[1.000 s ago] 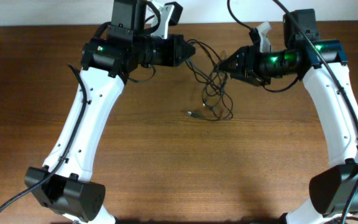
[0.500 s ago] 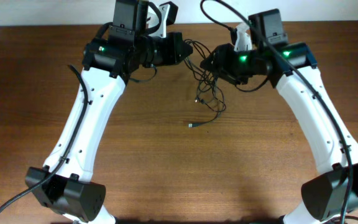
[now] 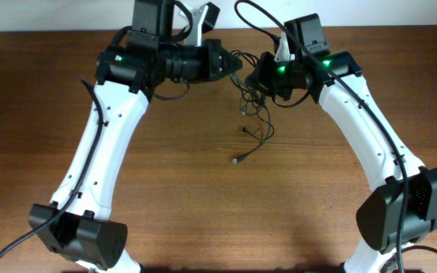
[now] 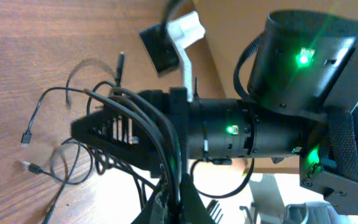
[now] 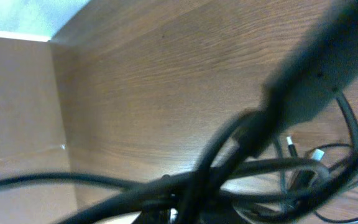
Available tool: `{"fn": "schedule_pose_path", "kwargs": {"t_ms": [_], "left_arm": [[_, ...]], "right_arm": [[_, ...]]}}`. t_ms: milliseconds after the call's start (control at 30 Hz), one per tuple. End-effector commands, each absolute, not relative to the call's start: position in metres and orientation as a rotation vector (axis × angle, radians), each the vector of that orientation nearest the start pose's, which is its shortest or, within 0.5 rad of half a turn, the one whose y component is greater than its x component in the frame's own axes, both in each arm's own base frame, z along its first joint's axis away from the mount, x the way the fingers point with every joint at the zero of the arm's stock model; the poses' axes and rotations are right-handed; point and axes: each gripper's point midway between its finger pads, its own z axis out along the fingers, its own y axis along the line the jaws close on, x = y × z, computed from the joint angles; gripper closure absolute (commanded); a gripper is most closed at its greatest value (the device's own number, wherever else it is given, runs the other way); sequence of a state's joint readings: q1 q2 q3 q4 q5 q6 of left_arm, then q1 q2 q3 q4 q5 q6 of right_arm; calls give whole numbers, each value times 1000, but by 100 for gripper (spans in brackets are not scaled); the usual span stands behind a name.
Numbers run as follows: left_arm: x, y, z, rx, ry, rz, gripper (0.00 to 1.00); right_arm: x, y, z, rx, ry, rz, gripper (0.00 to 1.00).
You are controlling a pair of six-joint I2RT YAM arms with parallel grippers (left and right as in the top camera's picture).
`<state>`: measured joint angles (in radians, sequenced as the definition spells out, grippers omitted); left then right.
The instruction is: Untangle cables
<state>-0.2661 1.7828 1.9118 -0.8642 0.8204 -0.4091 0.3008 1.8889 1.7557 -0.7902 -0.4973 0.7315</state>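
Observation:
Next, my right gripper will pull away from my left gripper, to the right in the overhead view, then release the cord it pulls on, because the cords hang tangled between them.
The cables (image 3: 247, 89) are a bunch of thin black cords hanging between my two grippers at the back middle of the table. Loose strands trail down to a small plug (image 3: 237, 160) on the wood. My left gripper (image 3: 236, 67) is shut on several strands, seen up close in the left wrist view (image 4: 178, 202). My right gripper (image 3: 255, 76) has come in from the right, almost tip to tip with the left one, and is shut on the same bunch. In the left wrist view its black fingers (image 4: 89, 130) have the cables (image 4: 143, 112) draped across them. The right wrist view is blurred, with the cables (image 5: 260, 168) crossing close to the lens.
The brown wooden table (image 3: 203, 205) stretches toward the front. The arm bases stand at the front left (image 3: 82, 235) and front right (image 3: 400, 212). The table's back edge (image 3: 51, 32) meets a pale wall just behind the grippers.
My right arm has swung left to the left gripper with its jaws shut on the bunch. The dangling strands shifted left, and the loose plug moved lower on the table.

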Motion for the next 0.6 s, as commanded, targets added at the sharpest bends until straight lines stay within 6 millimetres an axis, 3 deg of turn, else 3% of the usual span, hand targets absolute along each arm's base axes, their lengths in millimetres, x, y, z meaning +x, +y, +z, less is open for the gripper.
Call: {"fn": "schedule_pose_path", "kwargs": {"t_ms": [0,133,167,233,333,467,567], "left_arm": [[417,-218,338,204,2327,-1214,100],[433,-179,304,36,2438,-912,100],[435,-167,294,-12,2475,-819,100],[437,-154,286,-60,2503,-714,100],[437,-153,285,-36,2502,-697,100],[436,-152,284,-43,2508,-683,100],[435,-149,281,-46,2517,-663,100]], "right_arm": [[441,216,244,188,2545,1162,96],[416,206,303,-161,2349,1376,96],[401,193,326,-245,2278,1437,96],[386,168,349,-267,2212,1461,96],[364,141,384,-305,2079,1587,96],[350,104,416,-315,1904,1766,96],[353,82,414,-208,1912,1757,96]]}}
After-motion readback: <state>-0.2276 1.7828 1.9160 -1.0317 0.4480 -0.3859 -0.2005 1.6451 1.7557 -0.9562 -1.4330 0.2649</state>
